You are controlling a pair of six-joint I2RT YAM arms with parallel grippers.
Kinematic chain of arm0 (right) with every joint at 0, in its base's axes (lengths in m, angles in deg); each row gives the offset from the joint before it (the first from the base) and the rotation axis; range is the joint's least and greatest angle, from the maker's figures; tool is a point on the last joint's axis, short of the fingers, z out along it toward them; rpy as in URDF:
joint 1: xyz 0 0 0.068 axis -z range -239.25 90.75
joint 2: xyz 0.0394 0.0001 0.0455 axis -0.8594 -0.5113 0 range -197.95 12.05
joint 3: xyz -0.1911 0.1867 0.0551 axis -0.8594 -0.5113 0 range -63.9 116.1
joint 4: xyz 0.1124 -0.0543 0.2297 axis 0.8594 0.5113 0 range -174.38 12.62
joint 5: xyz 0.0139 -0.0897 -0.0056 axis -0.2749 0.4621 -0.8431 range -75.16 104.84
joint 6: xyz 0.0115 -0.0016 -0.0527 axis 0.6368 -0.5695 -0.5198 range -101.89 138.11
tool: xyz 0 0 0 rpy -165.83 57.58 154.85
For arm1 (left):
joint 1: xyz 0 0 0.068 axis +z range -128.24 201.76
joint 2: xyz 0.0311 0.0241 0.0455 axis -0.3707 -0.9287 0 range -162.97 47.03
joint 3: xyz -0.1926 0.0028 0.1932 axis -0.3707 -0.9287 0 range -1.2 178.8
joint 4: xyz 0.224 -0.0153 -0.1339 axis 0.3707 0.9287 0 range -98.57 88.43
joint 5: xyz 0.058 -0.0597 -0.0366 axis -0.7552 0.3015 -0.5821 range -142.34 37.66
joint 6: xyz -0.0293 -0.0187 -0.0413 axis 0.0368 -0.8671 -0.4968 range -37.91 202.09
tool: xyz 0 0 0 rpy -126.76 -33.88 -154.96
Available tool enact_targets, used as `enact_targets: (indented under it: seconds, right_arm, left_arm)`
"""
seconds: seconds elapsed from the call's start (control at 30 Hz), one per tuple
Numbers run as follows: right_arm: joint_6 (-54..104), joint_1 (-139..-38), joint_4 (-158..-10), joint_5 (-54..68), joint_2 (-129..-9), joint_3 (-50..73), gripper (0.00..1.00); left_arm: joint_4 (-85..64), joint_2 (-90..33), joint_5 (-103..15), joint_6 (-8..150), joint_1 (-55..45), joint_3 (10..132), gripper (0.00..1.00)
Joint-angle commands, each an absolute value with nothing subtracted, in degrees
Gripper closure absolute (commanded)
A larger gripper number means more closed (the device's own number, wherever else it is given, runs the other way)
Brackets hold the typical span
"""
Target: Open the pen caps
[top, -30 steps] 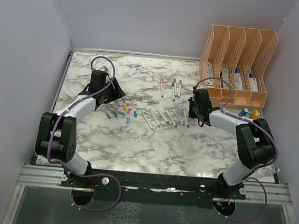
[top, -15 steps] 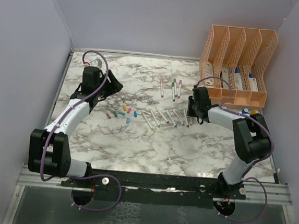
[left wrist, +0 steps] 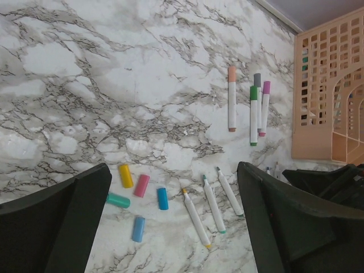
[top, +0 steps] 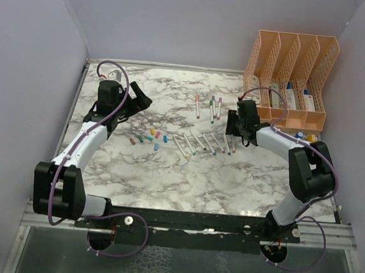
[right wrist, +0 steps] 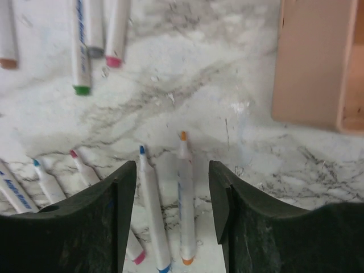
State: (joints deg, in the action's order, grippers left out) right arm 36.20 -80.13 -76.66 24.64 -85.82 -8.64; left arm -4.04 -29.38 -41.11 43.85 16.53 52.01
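My right gripper lifts outward past the green-capped pen next, then comes down onto the white body of the orange-capped pen, since it lies apart from the others.
Several loose pen caps lie left of centre; the left wrist view shows yellow, pink, blue, teal and light blue ones. A row of uncapped white pens lies to their right. Three or more capped pens lie farther back, also in the left wrist view. My left gripper is open and empty, raised behind the caps. My right gripper is open, its jaws either side of a blue-tipped pen and an orange-tipped pen.
A peach lattice file organiser stands at the back right, close to the right gripper. Small blue and yellow items sit in front of it. Purple walls close in the left, back and right sides.
The left gripper has risen, away from the caps. The right gripper has shifted slightly toward the far side over the right end of the pen row.
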Motion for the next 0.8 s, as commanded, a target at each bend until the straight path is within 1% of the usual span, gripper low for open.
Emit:
enact_targets:
  seconds: [0.0, 0.17, 0.2, 0.33, 0.4, 0.5, 0.6, 0.77]
  right_arm:
    - [33.77, -79.81, -77.89, 24.16, -83.16, -1.94, 0.45]
    - [32.02, -79.87, -78.02, 18.22, -87.93, 5.34, 0.28]
    - [31.82, -79.97, -77.51, 17.12, -89.4, 7.2, 0.26]
    - [29.98, -81.7, -75.04, 14.1, -97.15, 15.88, 0.23]
    - [29.15, -83.2, -73.58, 14.16, -100.87, 20.41, 0.21]
    - [28.68, -85.23, -71.5, 15.82, -106.19, 26.71, 0.21]
    - [28.66, -86.73, -70.15, 17.57, -110.29, 31.57, 0.22]
    - [28.38, -89.08, -69.91, 20.05, -114.77, 35.61, 0.23]
  left_arm:
    - [-6.79, -27.41, -38.0, 42.19, 16.92, 51.24, 0.01]
    - [-9.9, -26.46, -34.39, 40.52, 16.93, 49.47, 0.01]
    - [-10.8, -26.13, -33.82, 40.21, 16.93, 48.86, 0.01]
    - [-12.09, -25.41, -32.23, 39.72, 16.93, 47.45, 0.01]
    - [-12.21, -25.4, -31.64, 39.72, 16.93, 46.97, 0.01]
    - [-12.44, -25.23, -31.16, 39.64, 16.93, 46.31, 0.01]
    - [-12.46, -25.05, -31.01, 39.68, 16.93, 45.79, 0.01]
    - [-11.93, -25.04, -30.71, 40.0, 16.93, 45.27, 0.01]
